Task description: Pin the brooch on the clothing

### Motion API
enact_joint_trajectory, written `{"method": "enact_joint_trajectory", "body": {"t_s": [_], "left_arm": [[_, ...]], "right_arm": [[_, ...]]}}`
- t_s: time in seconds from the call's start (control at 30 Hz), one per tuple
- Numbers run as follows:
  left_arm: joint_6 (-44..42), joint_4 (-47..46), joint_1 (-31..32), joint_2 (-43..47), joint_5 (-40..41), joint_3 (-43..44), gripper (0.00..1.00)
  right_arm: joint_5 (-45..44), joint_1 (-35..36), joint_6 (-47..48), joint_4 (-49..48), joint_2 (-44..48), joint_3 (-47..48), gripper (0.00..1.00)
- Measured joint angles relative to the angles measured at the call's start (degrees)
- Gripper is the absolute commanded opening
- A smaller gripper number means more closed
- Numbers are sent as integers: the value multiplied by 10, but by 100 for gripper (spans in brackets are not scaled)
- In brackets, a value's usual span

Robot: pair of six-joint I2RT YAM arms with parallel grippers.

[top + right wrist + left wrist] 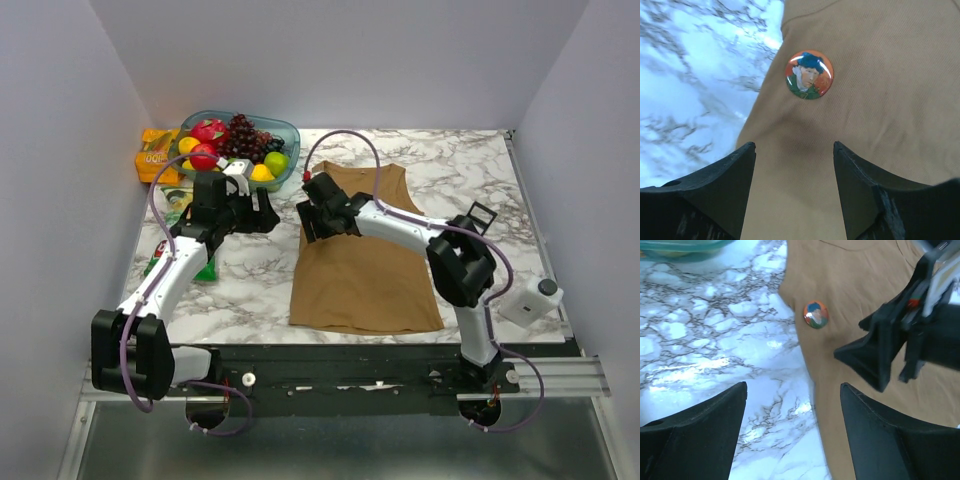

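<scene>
The robot's right gripper needs to go down toward the brooch next, until its open fingers are on both sides of the round rim.
The clothing is a tan sleeveless top lying flat on the marble table. The brooch is a small round badge with a painted portrait in orange, blue and green. It rests on the clothing close to the left edge, near the armhole; whether it is fastened does not show. My right gripper hovers open just short of it, nothing between its fingers. In the left wrist view the brooch lies ahead of my open left gripper, which straddles the clothing's left edge. In the top view my right gripper hides the brooch.
A glass bowl of fruit stands at the back left, an orange pack beside it. A green bag lies under the left arm. A small black frame and a white bottle sit at the right.
</scene>
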State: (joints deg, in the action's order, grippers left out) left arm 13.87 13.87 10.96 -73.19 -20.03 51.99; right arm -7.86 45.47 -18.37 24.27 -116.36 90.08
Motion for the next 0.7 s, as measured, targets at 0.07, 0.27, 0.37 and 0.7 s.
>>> {"method": "enact_joint_trajectory", "body": {"t_s": [0.07,0.27,0.37,0.7], "left_arm": [[8,-6,-16,7,-1,-3,84],[24,-18,-39,10,-10,-9,84],[29,-21,-43,12,-17,-11,84],[40,-33,-54,19,-37,-13,84]], "right_arm": [[-25,7,3,22,-34,30,70],[-77,18,15,69,-101,115,69],[-94,18,27,87,-131,163,68],[-111,17,62,125,-200,246,62]]}}
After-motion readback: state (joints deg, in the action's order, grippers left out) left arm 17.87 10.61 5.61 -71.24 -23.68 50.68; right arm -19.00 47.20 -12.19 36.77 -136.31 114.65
